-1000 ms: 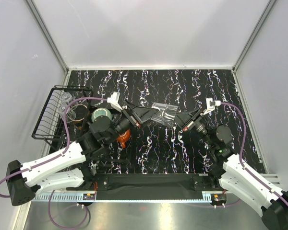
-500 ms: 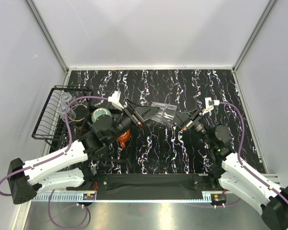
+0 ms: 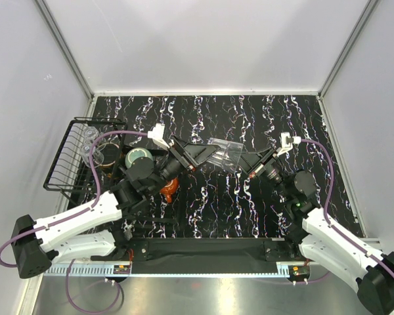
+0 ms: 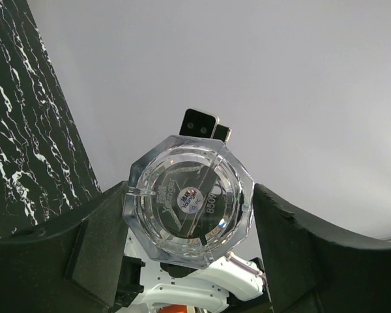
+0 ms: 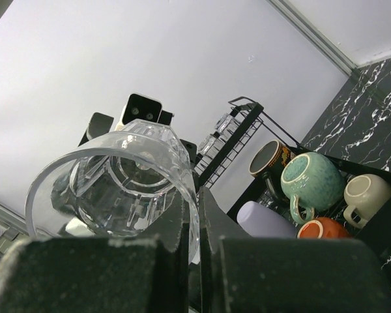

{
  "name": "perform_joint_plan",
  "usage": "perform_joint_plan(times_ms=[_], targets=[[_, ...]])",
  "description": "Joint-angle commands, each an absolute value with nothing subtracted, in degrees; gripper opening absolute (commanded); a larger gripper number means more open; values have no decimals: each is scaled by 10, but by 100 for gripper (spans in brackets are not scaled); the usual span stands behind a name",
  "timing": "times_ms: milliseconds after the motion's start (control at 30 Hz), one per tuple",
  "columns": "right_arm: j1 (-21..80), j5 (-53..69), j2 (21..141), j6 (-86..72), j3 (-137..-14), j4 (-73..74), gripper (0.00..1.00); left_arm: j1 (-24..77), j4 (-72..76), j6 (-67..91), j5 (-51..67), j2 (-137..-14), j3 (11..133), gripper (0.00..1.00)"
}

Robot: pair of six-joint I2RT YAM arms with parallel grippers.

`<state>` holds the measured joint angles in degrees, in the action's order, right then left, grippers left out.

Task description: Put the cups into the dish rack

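Note:
My left gripper should next draw back, tilt its fingers downward, lower the glass and release it, because the tray's open spot beside the red cup (image 5: 322, 228) is below and back.
A clear glass (image 3: 224, 153) hangs on its side in mid-air between my two arms. My right gripper (image 5: 199, 195) is shut on its rim (image 5: 182, 169), one finger inside and one outside. My left gripper (image 4: 190, 192) is closed around the glass's octagonal base (image 4: 189, 202), with a finger touching each side. The dish rack (image 3: 72, 157) stands at the left. On its tray are a teal mug (image 5: 313, 179), a red cup (image 5: 322, 228), a lavender cup (image 5: 267, 220), an olive-beige mug (image 5: 368, 192) and a dark mug (image 5: 268, 158). Clear glasses (image 3: 90, 138) sit in its wire basket.
My left arm (image 3: 85, 216) reaches over the rack's tray, hiding most of it in the top view. White walls close in the table on three sides. A black bar (image 3: 203, 249) runs along the near edge between the arm bases.
My left gripper has slid right onto the glass's base and its jaws have narrowed from wide open to touching it. The right gripper kept hold of the rim and shifted slightly left.

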<state>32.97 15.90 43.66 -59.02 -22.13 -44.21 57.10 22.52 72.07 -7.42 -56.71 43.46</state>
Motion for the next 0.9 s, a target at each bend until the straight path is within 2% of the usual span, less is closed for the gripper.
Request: perform_joint_plan(times_ms=[0, 33, 200, 233, 300, 333, 400, 433, 500, 600, 800, 867], targets=[[338, 185, 441, -579, -224, -468, 0, 574, 305, 707, -86, -566, 434, 62], [338, 190, 443, -578, -225, -468, 0, 574, 308, 707, -86, -564, 429, 46], [338, 187, 441, -572, -225, -452, 6, 574, 299, 702, -89, -558, 425, 12], [338, 186, 439, -571, -227, -447, 10, 574, 298, 701, -89, -555, 423, 0], [338, 182, 438, -567, -228, -434, 25, 574, 294, 699, -89, -554, 423, 0], [338, 178, 433, -567, -228, -429, 44, 574, 294, 696, -89, -551, 422, 0], [338, 165, 428, -564, -227, -406, 58, 574, 288, 689, -90, -547, 423, 0], [338, 158, 421, -562, -228, -396, 70, 574, 278, 686, -90, -542, 424, 0], [338, 135, 412, -556, -229, -349, 81, 574, 241, 671, -94, -532, 435, 0], [338, 81, 378, -548, -241, -241, 89, 574, 161, 633, -102, -515, 463, 0], [338, -88, 315, -559, -285, 58, 91, 573, -102, 520, -144, -503, 554, 0], [338, -111, 300, -549, -295, 105, 91, 574, -167, 491, -175, -498, 566, 0]])
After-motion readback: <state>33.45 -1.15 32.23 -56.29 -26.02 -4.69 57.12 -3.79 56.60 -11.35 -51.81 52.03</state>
